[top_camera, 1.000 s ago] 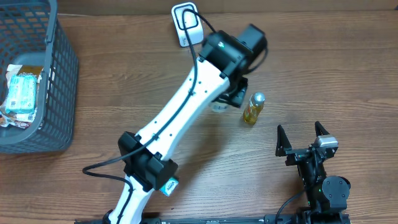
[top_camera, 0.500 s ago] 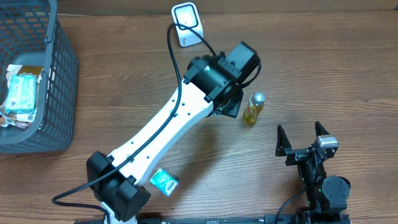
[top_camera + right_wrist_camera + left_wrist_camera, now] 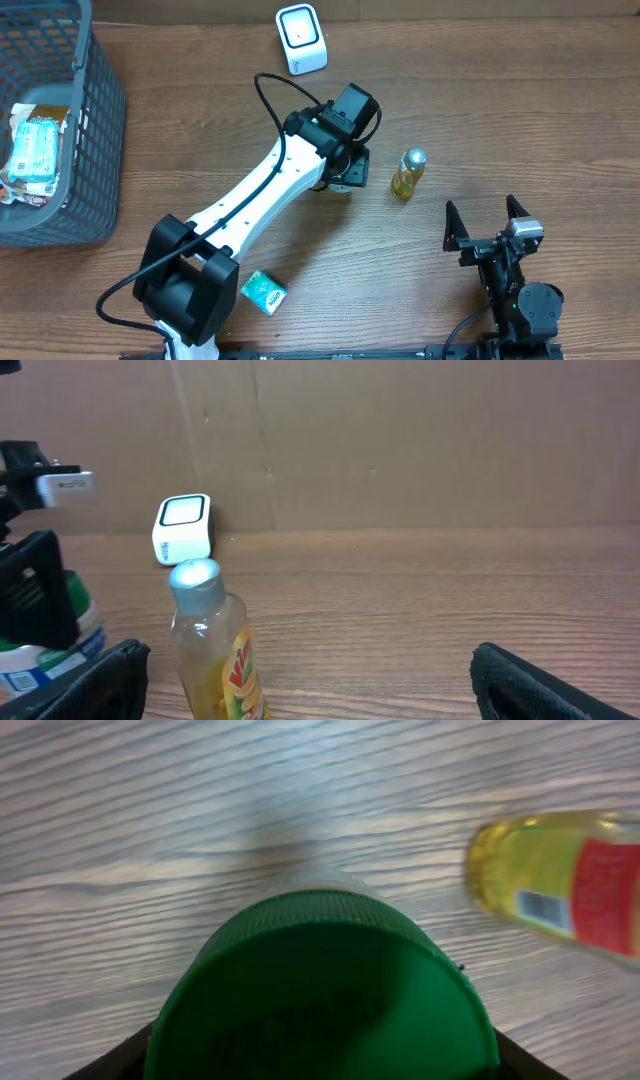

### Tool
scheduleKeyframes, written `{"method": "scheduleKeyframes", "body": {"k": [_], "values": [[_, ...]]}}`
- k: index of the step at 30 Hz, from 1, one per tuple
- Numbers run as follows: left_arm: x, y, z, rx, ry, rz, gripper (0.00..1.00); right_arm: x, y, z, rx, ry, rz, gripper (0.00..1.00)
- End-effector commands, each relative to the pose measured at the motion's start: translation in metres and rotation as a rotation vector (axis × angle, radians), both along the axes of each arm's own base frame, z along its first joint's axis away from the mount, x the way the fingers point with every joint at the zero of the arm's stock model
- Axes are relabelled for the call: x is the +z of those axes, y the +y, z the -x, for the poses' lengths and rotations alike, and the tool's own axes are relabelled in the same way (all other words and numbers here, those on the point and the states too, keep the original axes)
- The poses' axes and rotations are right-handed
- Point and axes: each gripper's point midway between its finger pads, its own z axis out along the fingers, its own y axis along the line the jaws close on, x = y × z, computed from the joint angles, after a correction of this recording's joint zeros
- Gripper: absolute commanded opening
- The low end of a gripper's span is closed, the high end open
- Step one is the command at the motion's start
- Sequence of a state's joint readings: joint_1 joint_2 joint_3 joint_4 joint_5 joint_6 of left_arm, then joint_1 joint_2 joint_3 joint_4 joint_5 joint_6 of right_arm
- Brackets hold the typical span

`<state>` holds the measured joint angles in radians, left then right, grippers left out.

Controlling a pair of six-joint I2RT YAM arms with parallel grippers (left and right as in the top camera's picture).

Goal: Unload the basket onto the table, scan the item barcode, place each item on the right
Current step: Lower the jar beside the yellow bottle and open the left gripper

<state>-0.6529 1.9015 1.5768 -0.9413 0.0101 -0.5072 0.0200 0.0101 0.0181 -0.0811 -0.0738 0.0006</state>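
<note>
The jar still hangs above the table. My left gripper shifts slightly back toward the yellow bottle next and sets the jar down beside it.
My left gripper (image 3: 346,172) is shut on a jar with a green lid (image 3: 320,990), which fills the bottom of the left wrist view; black fingers (image 3: 112,1066) show at both sides of the lid. From the right wrist view the jar (image 3: 60,632) shows a white and blue label low over the table. The white barcode scanner (image 3: 301,38) stands at the far edge, well behind the jar. My right gripper (image 3: 487,226) is open at the near right, with nothing between its fingers (image 3: 535,678).
A yellow bottle with a silver cap (image 3: 407,172) stands just right of the jar. A grey basket (image 3: 95,130) with packets sits at the far left. A teal packet (image 3: 264,292) lies near the left arm's base.
The left arm has come down lower over the table, carrying the jar, and now sits left of the yellow bottle. The right arm has not moved.
</note>
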Motion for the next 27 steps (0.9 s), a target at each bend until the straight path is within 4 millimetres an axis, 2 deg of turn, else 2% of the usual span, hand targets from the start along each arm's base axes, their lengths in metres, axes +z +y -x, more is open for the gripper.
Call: {"method": "scheduleKeyframes", "body": {"k": [1, 11, 16, 19, 20, 25, 26, 27], "values": [[0.002, -0.013, 0.012, -0.005, 0.028, 0.054, 0.59, -0.002, -0.002, 0.0, -0.009, -0.001, -0.002, 1.0], [-0.028, -0.031, 0.017, -0.042, 0.011, -0.021, 0.61, -0.002, -0.002, 0.0, -0.009, -0.001, -0.002, 1.0], [-0.051, -0.029, 0.019, -0.025, 0.041, -0.069, 0.63, -0.002, -0.002, 0.0, -0.009, -0.001, -0.002, 1.0], [-0.057, -0.029, 0.02, -0.027, 0.053, -0.078, 0.64, -0.002, -0.002, 0.0, -0.009, -0.001, -0.002, 1.0], [-0.057, -0.029, 0.02, -0.027, 0.054, -0.079, 0.67, -0.002, -0.002, 0.0, -0.009, -0.001, -0.002, 1.0], [-0.057, -0.03, 0.019, -0.028, 0.049, -0.074, 0.95, -0.002, -0.002, 0.0, -0.009, -0.001, -0.002, 1.0], [-0.056, -0.031, 0.019, -0.028, 0.048, -0.073, 1.0, -0.002, -0.002, 0.0, -0.009, -0.001, -0.002, 1.0], [-0.055, -0.031, 0.018, -0.026, 0.046, -0.071, 1.0, -0.002, -0.002, 0.0, -0.009, -0.001, -0.002, 1.0]]}}
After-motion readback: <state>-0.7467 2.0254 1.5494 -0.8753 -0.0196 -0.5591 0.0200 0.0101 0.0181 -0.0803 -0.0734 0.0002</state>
